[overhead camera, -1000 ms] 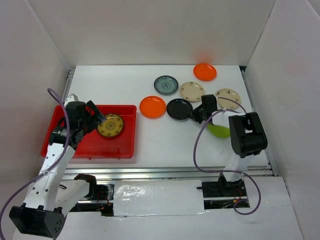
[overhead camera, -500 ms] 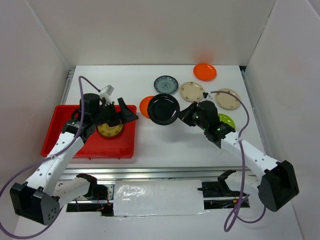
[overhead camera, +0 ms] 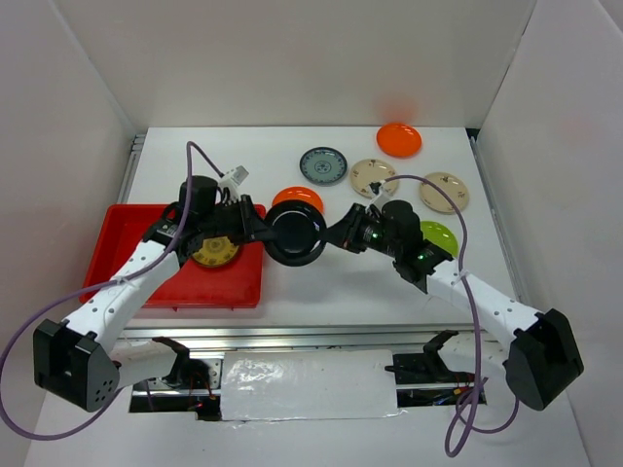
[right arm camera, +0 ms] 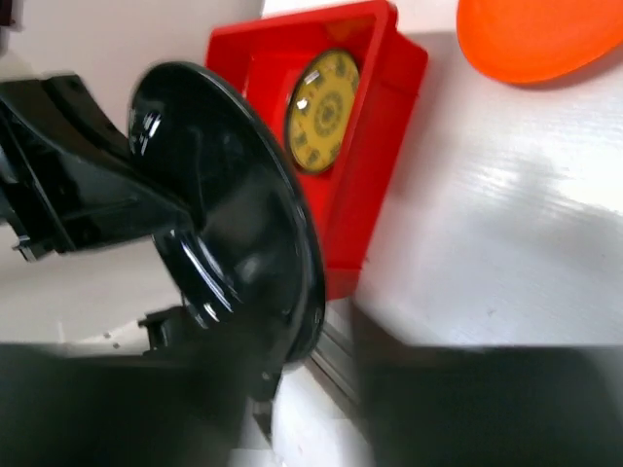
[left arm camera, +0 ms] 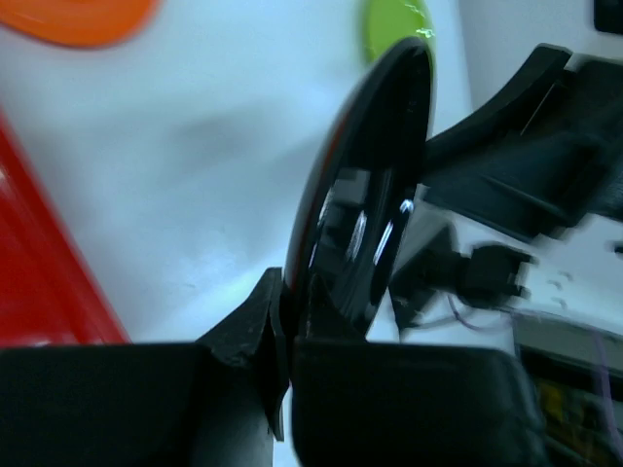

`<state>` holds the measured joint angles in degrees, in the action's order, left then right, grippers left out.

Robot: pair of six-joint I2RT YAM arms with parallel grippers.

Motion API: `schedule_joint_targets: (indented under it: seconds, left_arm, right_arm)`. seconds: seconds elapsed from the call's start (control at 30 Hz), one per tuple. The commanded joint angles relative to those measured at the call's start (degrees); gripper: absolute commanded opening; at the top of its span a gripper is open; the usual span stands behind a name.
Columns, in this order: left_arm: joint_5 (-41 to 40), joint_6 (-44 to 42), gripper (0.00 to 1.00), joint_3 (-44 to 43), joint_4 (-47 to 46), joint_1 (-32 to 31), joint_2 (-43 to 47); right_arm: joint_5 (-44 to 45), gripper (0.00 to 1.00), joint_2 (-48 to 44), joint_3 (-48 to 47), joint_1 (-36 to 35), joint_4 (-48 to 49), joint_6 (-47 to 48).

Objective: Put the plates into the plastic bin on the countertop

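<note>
My left gripper moves to the left in the top view and down to release above the black-gold plate (overhead camera: 214,245) next, since that plate lies flat inside the red bin.
A glossy black plate (overhead camera: 295,236) hangs on edge above the countertop (overhead camera: 311,292), between both grippers. My left gripper (overhead camera: 265,232) is shut on its rim; in the left wrist view the fingertips pinch the plate (left arm camera: 365,195) at its lower edge, at my left gripper (left arm camera: 289,326). My right gripper (overhead camera: 336,238) is at the opposite rim, jaws slightly apart. In the right wrist view the plate (right arm camera: 224,214) leans on one finger of my right gripper (right arm camera: 321,360), with a white gap beside it. The red plastic bin (overhead camera: 117,253) holds a black-gold plate (overhead camera: 214,245).
On the countertop lie an orange plate (overhead camera: 297,197) half hidden behind the black one, a blue-grey plate (overhead camera: 323,165), two cream plates (overhead camera: 374,177) (overhead camera: 443,192), another orange plate (overhead camera: 399,139) and a lime green plate (overhead camera: 438,236). A metal rail runs along the front edge.
The right arm carried the black plate leftward toward the bin. The left arm came right to meet it and closed on the rim. The right jaws have loosened.
</note>
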<state>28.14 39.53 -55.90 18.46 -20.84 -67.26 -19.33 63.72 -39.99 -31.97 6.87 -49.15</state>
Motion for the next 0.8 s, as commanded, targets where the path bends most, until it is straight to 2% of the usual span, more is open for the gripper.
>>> schedule_joint_targets:
  seconds: [0.0,0.03,0.07,0.1,0.17,0.2,0.23,0.4,0.5,0.6,0.77]
  left_arm:
    - [-3.77,-1.30,0.00,-3.68,-0.28,0.01,-0.67]
    - [-6.41,-1.12,0.00,-4.47,1.04,0.18,-0.50]
    - [-9.39,-0.69,0.00,-5.87,4.19,0.45,-0.15]
    - [-17.08,0.89,0.00,-6.41,5.78,0.80,0.90]
    - [-25.37,3.26,0.00,-6.94,11.30,3.34,2.13]
    - [-32.46,6.49,0.00,-6.86,13.51,5.96,3.01]
    - [-34.45,7.83,0.00,-5.98,14.93,7.47,3.45]
    - [-33.77,9.78,0.00,-1.06,16.52,18.18,5.21]
    - [-32.72,9.08,0.00,2.89,14.43,23.45,6.09]
    - [-28.86,7.06,0.00,6.15,11.61,27.50,4.52]
    - [-23.50,4.34,0.00,10.01,6.87,30.59,-0.14]
  right_arm:
    - [-1.15,0.67,0.87,-2.99,-1.08,3.32,1.33]
    - [0.16,0.96,0.96,-3.17,-1.08,2.80,0.98]
    - [1.48,1.00,1.22,-3.43,-0.91,1.31,0.72]
    - [5.32,1.00,1.58,-3.52,-0.38,0.43,0.37]
    - [9.90,1.00,3.76,-4.22,1.11,-2.11,-0.51]
    - [13.67,1.00,5.26,-4.74,1.64,-2.82,-1.38]
    - [15.01,1.00,9.71,-6.75,2.17,-4.31,-1.48]
    - [16.61,1.00,28.16,-17.03,3.84,-6.43,-2.18]
    - [15.73,1.00,35.47,-20.03,5.68,-3.46,-2.80]
    - [13.36,1.00,41.72,-23.28,7.44,-1.78,-3.41]
    - [11.95,1.00,48.33,-27.95,8.67,-3.62,-3.15]
